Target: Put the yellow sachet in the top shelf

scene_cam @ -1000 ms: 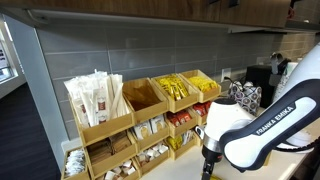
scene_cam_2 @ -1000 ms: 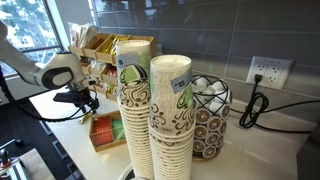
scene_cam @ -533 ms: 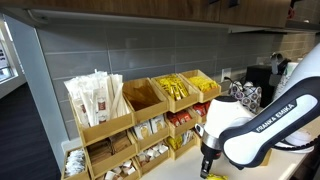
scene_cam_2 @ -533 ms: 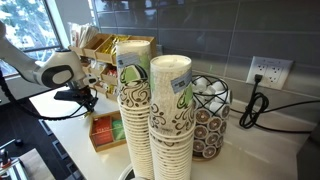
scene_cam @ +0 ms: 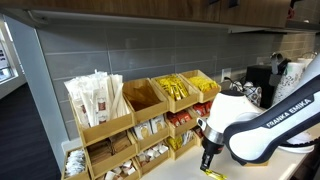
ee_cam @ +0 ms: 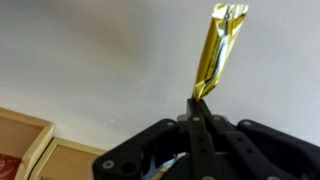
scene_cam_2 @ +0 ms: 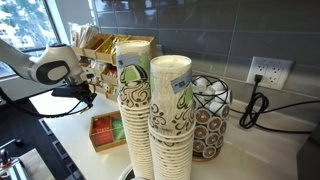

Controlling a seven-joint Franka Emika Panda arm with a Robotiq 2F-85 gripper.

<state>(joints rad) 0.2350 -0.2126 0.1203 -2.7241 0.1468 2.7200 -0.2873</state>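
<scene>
The robot should lift its gripper from the counter up over the top box beside the empty one and let go of the sachet (scene_cam: 214,175), because yellow packets are already there.
In the wrist view my gripper (ee_cam: 197,100) is shut on the lower end of the yellow sachet (ee_cam: 218,48), which sticks out past the fingertips over the pale counter. In an exterior view the gripper (scene_cam: 208,160) hangs low in front of the wooden rack, with a yellow strip of the sachet (scene_cam: 214,175) under it. The top shelf (scene_cam: 150,108) is the highest row of slanted boxes, up and left of the gripper. From the opposite side the gripper (scene_cam_2: 88,97) is beside the rack (scene_cam_2: 100,45).
The top row holds paper sticks (scene_cam: 95,98) and yellow packets (scene_cam: 176,88). A small wooden tray (scene_cam_2: 96,141) with red packets lies on the counter. Two tall stacks of paper cups (scene_cam_2: 150,115), a wire basket of pods (scene_cam_2: 207,115) and a wall outlet (scene_cam_2: 265,70) stand nearby.
The jaws have shut on the yellow sachet. The arm has shifted a little and the sachet now hangs from the fingertips.
</scene>
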